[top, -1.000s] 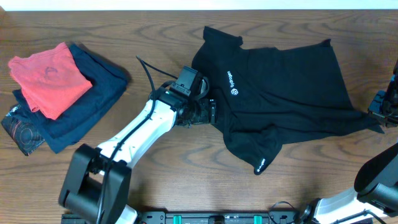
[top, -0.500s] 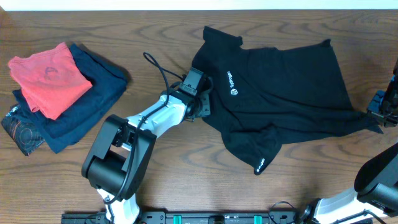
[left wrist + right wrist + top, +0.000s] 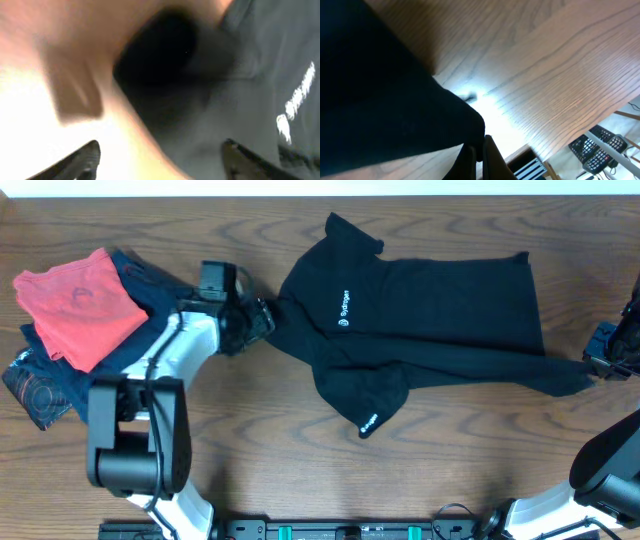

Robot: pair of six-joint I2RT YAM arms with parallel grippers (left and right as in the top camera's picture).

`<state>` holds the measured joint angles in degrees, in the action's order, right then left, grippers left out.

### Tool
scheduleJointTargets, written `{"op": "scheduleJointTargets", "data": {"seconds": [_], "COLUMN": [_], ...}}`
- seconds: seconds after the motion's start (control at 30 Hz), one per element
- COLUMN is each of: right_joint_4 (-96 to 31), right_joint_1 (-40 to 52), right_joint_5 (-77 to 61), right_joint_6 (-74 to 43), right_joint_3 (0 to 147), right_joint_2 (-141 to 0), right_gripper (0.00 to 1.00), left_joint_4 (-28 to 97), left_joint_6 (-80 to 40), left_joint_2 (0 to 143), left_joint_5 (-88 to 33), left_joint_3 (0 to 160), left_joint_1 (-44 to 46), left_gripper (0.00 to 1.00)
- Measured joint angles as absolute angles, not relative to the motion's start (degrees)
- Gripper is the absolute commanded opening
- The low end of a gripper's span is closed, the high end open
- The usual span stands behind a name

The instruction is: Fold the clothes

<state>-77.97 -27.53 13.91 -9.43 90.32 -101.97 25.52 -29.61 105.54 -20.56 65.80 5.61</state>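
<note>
My left gripper lowers back and to the right in the overhead view onto the folded sleeve's pile-side edge (image 3: 328, 388) next, with the shirt's other end already pinched.
The black T-shirt (image 3: 440, 310) lies spread across the middle and right of the table, with its white logo and lettering (image 3: 343, 308) facing up. One sleeve is folded over toward the front. My left gripper (image 3: 262, 320) is at the shirt's left edge. In the blurred left wrist view its fingers (image 3: 160, 160) stand wide apart, with shirt fabric (image 3: 260, 75) at the right. My right gripper (image 3: 598, 368) is shut on the shirt's far right corner. The right wrist view shows its fingers (image 3: 481, 150) pinching black fabric (image 3: 380, 90) just above the wood.
A coral-red folded garment (image 3: 75, 305) lies on a navy-blue one (image 3: 105, 380) at the left, with a dark patterned piece (image 3: 30, 395) under them. My left arm reaches past this pile. The table's edge and a black basket (image 3: 600, 145) below it show in the right wrist view.
My left gripper swung left and back toward the folded pile. The shirt slid left with it and pulled out longer. My right gripper stayed in place.
</note>
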Motion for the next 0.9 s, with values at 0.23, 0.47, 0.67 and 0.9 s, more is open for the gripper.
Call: {"op": "scheduleJointTargets", "data": {"seconds": [0.23,0.47,0.67,0.9], "right_joint_4": [-77.69,-77.69,-77.69,-77.69], "right_joint_1": [-27.53,-27.53,-27.53,-27.53], "right_joint_5": [13.28,12.93,12.8,12.75], "right_joint_6": [-8.99,-8.58,-7.99,-7.62], "right_joint_3": [90.3,90.3,90.3,90.3], "right_joint_2": [-101.97,-101.97,-101.97,-101.97], "right_gripper": [0.01,0.01,0.01,0.01], "left_joint_4": [41.71,28.73,27.03,25.58], "left_joint_6": [-28.69,-28.12,-32.91,-36.47], "left_joint_2": [105.23,105.23,105.27,105.78], "left_joint_5": [-32.58,-34.3,-30.63,-28.16], "left_joint_3": [64.34,60.34,59.72,59.64], "left_joint_1": [10.55,19.4,25.89,30.44], "left_gripper": [0.84,0.8,0.65,0.06]}}
